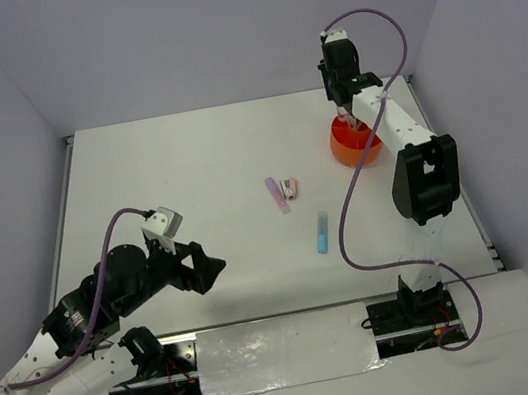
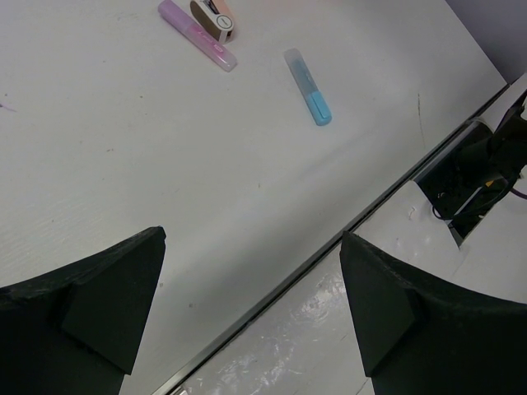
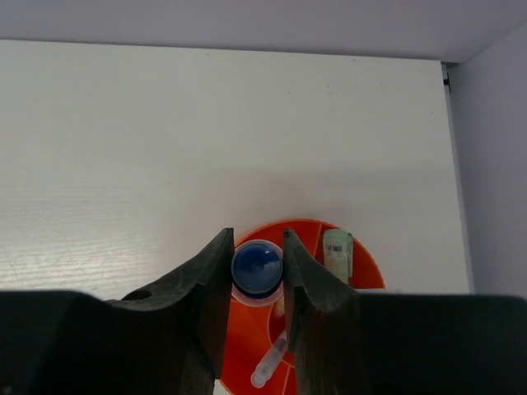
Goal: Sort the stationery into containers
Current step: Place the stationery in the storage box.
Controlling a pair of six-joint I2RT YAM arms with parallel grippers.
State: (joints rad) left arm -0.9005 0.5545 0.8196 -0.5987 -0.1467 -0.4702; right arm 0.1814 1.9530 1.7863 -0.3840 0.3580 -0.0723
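My right gripper already holds the blue-capped marker over the orange container's far section beside the green item, so I will lower the gripper a little and open its fingers.
The orange container stands at the back right of the table. My right gripper hangs over it, shut on a round blue-capped marker seen end-on between the fingers, above the container. A green item and a clear-capped pen lie inside. On the table's middle lie a pink pen, a stubby pink-and-brown item and a blue pen. My left gripper hovers near the front left, open and holding nothing, well short of the blue pen and pink pen.
A metal rail and a shiny plate run along the table's near edge between the arm bases. Purple walls close in the back and both sides. The right arm's cable loops beside the blue pen.
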